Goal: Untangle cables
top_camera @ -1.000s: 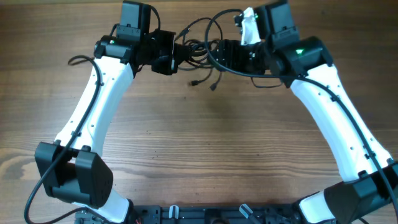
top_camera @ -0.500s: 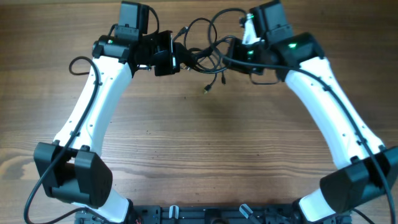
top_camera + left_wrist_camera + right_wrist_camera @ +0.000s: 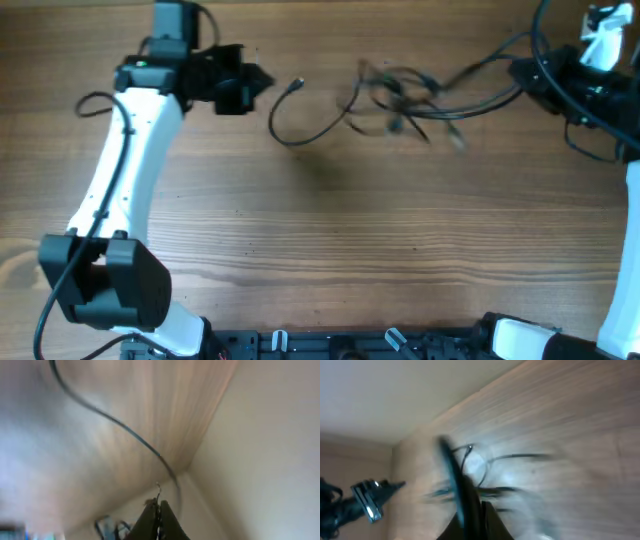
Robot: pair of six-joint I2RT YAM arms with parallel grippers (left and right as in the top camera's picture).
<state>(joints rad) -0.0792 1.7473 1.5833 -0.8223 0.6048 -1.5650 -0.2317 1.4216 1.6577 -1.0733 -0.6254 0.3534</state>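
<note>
My left gripper should next move toward the small plug (image 3: 297,85), turn its fingers to the table and then open, because the cable is beyond its closed fingers.
The cables form a blurred black tangle (image 3: 400,98) in the air above the wooden table, right of centre. Several strands stretch from it up and right to my right gripper (image 3: 517,72), which is shut on a cable (image 3: 451,465) running up along its left finger. One loose cable (image 3: 300,138) curves left from the tangle and ends in a small plug (image 3: 297,85). That plug lies a short gap away from my left gripper (image 3: 262,80), which is shut. In the left wrist view the same thin cable (image 3: 115,421) crosses the table beyond the shut gripper (image 3: 159,505), with only a blurred speck at the tips.
My left arm (image 3: 120,170) runs from its base (image 3: 110,290) at the lower left up to the far edge. My right arm's own thick wires (image 3: 590,105) loop at the far right edge. A mounting rail (image 3: 340,345) lines the front edge.
Both arms swung apart, left to the left and right far to the right. The right gripper closed on a cable and dragged the tangle rightward. The plug end now lies apart from the left gripper.
</note>
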